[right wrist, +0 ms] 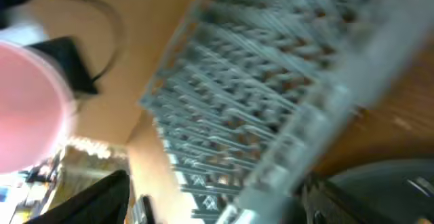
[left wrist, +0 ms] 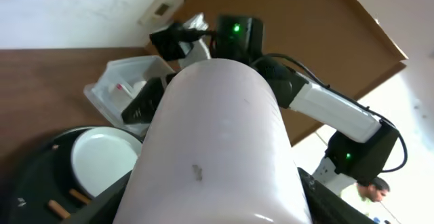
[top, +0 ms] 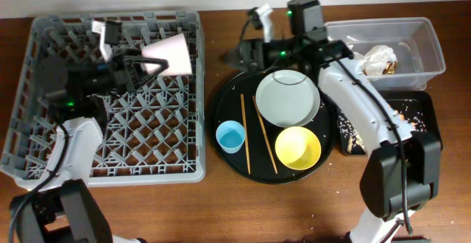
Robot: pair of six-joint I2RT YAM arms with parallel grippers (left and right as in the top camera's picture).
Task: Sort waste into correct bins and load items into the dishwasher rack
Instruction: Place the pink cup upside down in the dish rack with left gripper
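Observation:
My left gripper tilts down, draws back and lowers the pink cup (top: 169, 54) onto empty rack wires nearest the blue cup next, since these lie below it.
My left gripper (top: 138, 65) is shut on the small pink cup (top: 169, 54) and holds it on its side above the far right part of the grey dishwasher rack (top: 44, 37). The cup fills the left wrist view (left wrist: 217, 136) between the fingers (left wrist: 215, 207). My right gripper (top: 237, 54) is open and empty above the far left rim of the round black tray (top: 221, 118). On that tray lie the grey-green plate (top: 287, 98), yellow bowl (top: 297, 146), blue cup (top: 230, 136) and two chopsticks (top: 244, 132). The right wrist view is blurred; it shows the rack (right wrist: 258, 102) and the pink cup (right wrist: 27, 108).
The clear tub (top: 412, 33) at the far right holds a crumpled napkin and wrapper (top: 379, 59). The shallow black rectangular tray (top: 416, 110) in front of it holds crumbs. The right arm reaches across the black rectangular tray.

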